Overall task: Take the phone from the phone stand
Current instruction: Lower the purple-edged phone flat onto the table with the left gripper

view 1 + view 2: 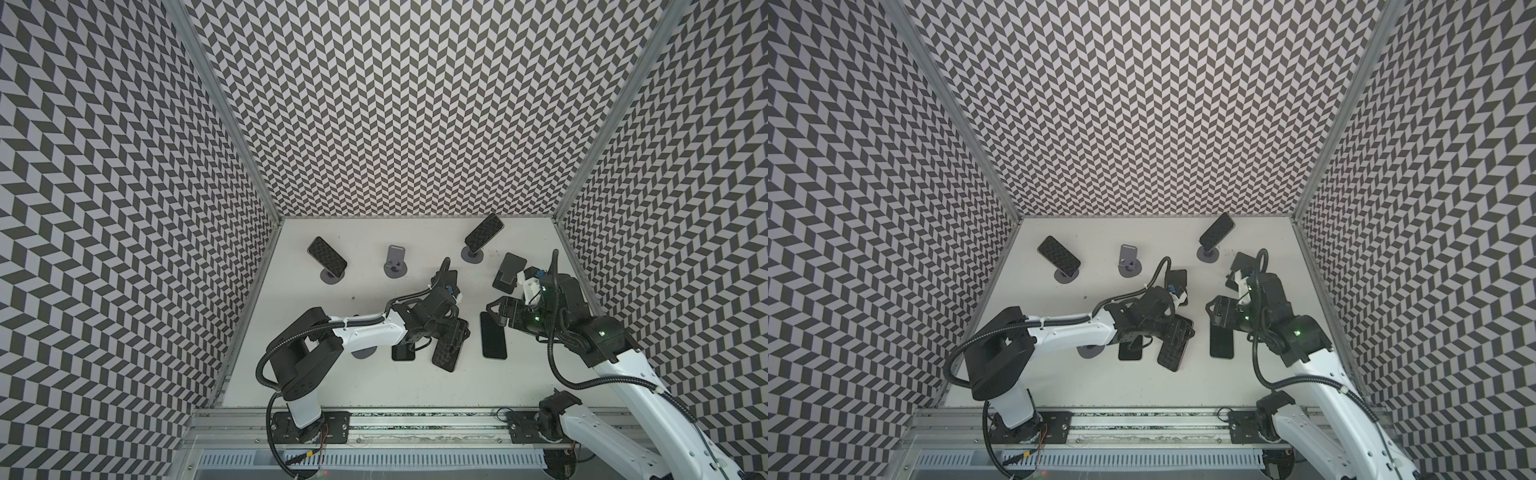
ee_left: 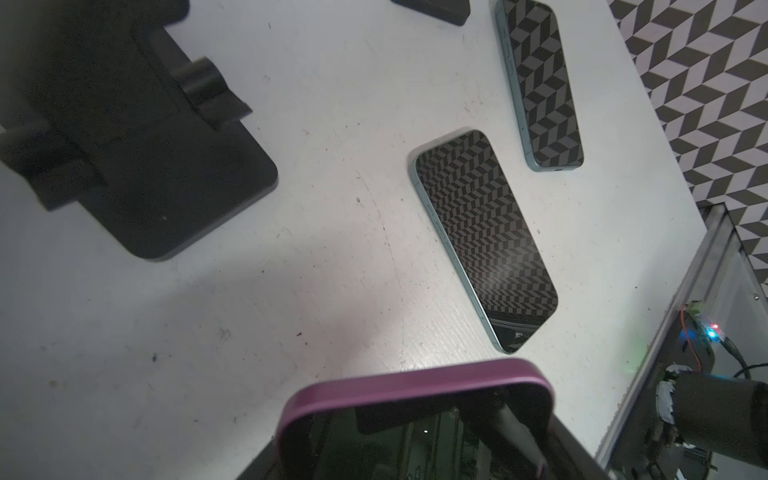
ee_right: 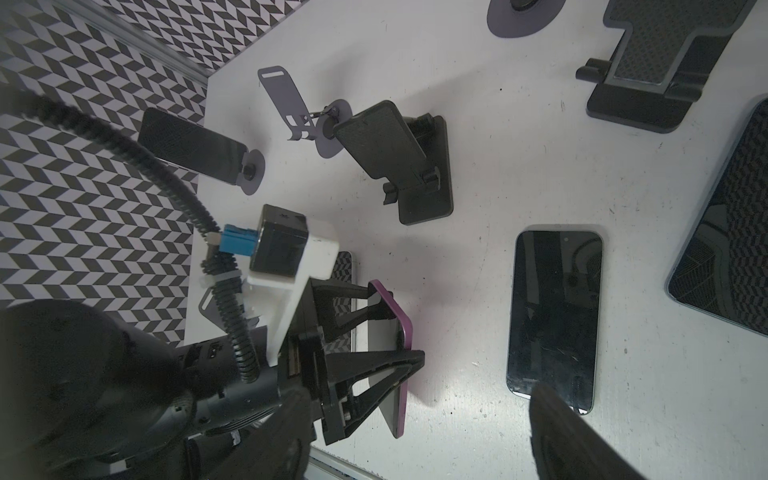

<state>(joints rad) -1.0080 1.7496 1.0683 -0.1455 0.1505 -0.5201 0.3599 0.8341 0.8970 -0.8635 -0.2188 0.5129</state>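
Note:
The tabletop below my left gripper is bare and clear of the other phones, so next my left gripper needs to lower, tip the slanted purple-edged phone flat and release it there.
My left gripper (image 1: 453,332) is shut on a purple-edged phone (image 3: 388,399), gripping it by its long sides. The phone (image 2: 415,382) hangs tilted just above the white table (image 1: 332,374), off any stand. Its glossy screen (image 1: 449,351) mirrors the chevron walls. At the back, two grey round-based phone stands each carry a phone: one on the left (image 1: 327,257) and one on the right (image 1: 483,235). Between them is an empty grey stand (image 1: 395,259). My right gripper (image 1: 494,313) hovers open to the right of the held phone, with nothing between its fingers (image 3: 552,428).
Two black folding stands sit mid-table (image 3: 399,158) and back right (image 1: 509,272). A dark phone (image 1: 494,334) lies flat under my right gripper, and another phone (image 2: 540,83) lies beyond it. A phone (image 1: 403,353) and a round stand base (image 1: 363,353) show under my left arm.

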